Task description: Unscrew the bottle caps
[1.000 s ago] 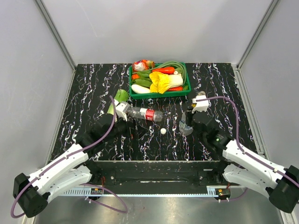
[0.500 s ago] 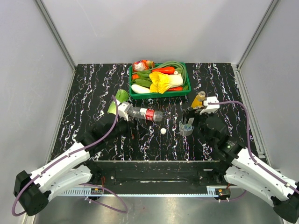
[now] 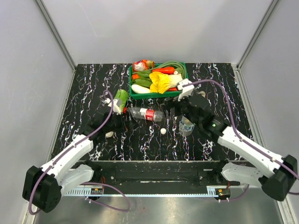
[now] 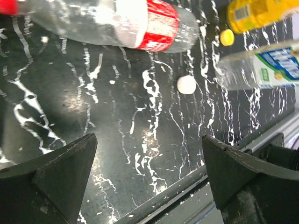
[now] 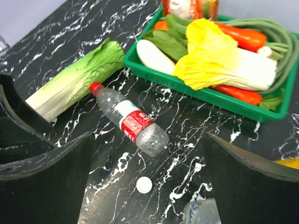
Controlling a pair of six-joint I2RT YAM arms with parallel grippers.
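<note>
Next, the right gripper goes down and to its left in the top view. It turns its fingers across the slanted bottle, since the red label [image 3: 145, 114] [image 5: 135, 124] lies there.
A clear bottle with a red label [image 3: 145, 114] lies on the black marble table [image 3: 93, 84], its red cap [image 5: 95, 87] still on the neck. A loose white cap [image 3: 163, 131] lies near it, also seen as the white cap [image 4: 186, 84]. A loose yellow cap [image 4: 227, 37] rests beside a yellow bottle [image 4: 261, 11]. A blue-labelled clear bottle [image 3: 186, 126] is capless. My left gripper [image 4: 149, 140] hangs open and empty just left of the red-label bottle. My right gripper [image 5: 148, 137] is open and empty above the white cap [image 5: 144, 185].
A green tray [image 3: 159, 95] of vegetables stands at the back centre. A napa cabbage [image 5: 74, 81] lies left of the red-label bottle's neck. The table's near edge [image 4: 187, 196] is close below the left gripper.
My right gripper opened, let go of the yellow bottle and swung left toward the red-label bottle. The left arm shifted slightly left and back.
</note>
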